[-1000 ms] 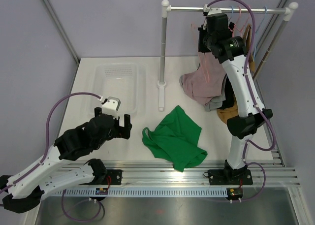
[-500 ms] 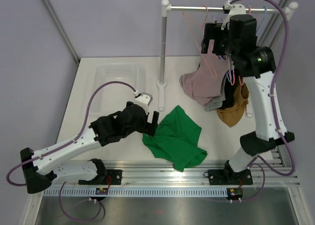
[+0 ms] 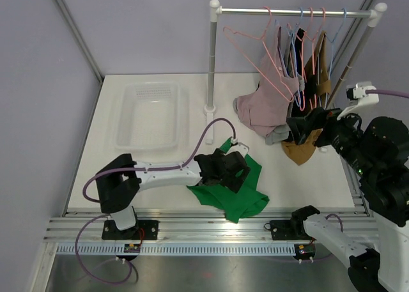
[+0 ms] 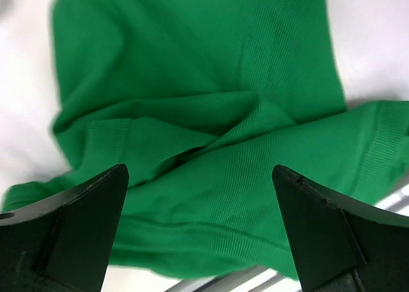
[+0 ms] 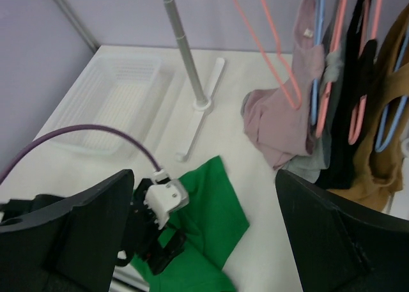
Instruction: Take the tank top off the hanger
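Note:
I will next lower my left gripper straight to the green tank top, onto its bunched middle [image 3: 235,188] [image 4: 202,161], and close it there.
The green tank top [image 3: 248,199] lies crumpled on the table near the front edge, off any hanger; it also shows as green cloth [image 4: 211,113] in the left wrist view and as the same garment [image 5: 214,206] in the right wrist view. My left gripper [image 3: 233,176] hovers right over it, open, the ribbed cloth showing between its jaws [image 4: 199,172]. An empty pink hanger [image 3: 252,64] hangs tilted on the rail and is also seen from the right wrist [image 5: 277,43]. My right gripper [image 3: 303,129] is open and holds nothing, off to the right below the rail [image 5: 204,177].
A clothes rack with a white pole [image 3: 211,62] stands at the back. Mauve [image 3: 262,110], black and brown garments [image 3: 303,150] hang on several hangers at its right end. A clear plastic bin [image 3: 121,135] sits at the left. A metal rail [image 3: 211,223] runs along the front edge.
My right gripper has opened and moved away from the rail to the right. My left arm has swung right, over the green tank top, still open.

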`<state>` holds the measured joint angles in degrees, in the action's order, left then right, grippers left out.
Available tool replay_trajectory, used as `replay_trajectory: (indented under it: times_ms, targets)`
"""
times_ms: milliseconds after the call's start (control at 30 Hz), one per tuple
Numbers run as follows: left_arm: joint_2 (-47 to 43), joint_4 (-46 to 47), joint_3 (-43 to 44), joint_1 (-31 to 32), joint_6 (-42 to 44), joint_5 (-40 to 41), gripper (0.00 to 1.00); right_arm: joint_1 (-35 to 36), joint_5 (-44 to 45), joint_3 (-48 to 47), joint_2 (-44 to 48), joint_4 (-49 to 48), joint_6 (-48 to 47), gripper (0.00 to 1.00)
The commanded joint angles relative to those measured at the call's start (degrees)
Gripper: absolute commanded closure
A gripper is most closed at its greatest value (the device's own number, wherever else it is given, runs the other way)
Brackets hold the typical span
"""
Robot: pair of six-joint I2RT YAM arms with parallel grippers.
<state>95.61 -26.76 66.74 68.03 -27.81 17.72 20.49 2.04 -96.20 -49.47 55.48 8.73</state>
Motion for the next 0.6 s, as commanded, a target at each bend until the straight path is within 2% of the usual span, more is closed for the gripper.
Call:
replay_trajectory:
  times_ms: [0,67,133,200,267,300,333,567]
  targets:
    - [4.13,5.14,0.77,0.88,-2.77,-1.63,0.01,-0.28,-10.46,6.53,2.18,-3.44,1.55,0.00]
    - [7.12,7.86,-0.29,0.96,-3.38,-2.68,0.02,-0.28,-15.37,9.09,4.29,-4.85,2.43,0.01]
    - [8.62,9.18,-1.25,0.96,-4.26,-3.30,0.07,-0.28,-18.73,12.61,5.17,-6.70,2.95,0.01]
    - [9.77,10.06,-1.96,0.96,-4.70,-3.21,0.38,-0.28,-21.20,14.98,5.88,-7.84,3.22,0.00]
    - [9.51,10.16,-2.58,1.05,-5.23,-2.17,0.81,-0.28,-21.38,16.74,6.67,-8.37,3.48,0.01]
    - [8.89,9.20,-2.58,1.14,-5.15,-1.81,0.94,-0.19,-21.21,17.10,6.93,-8.81,3.40,0.00]
    - [8.28,8.14,-1.97,1.23,-5.23,-1.11,1.00,-0.19,-20.86,17.45,7.28,-8.81,3.31,0.01]
    - [-4.63,-4.07,3.99,1.58,-3.65,10.91,1.00,-0.28,-18.84,17.89,8.08,-8.90,3.13,0.01]
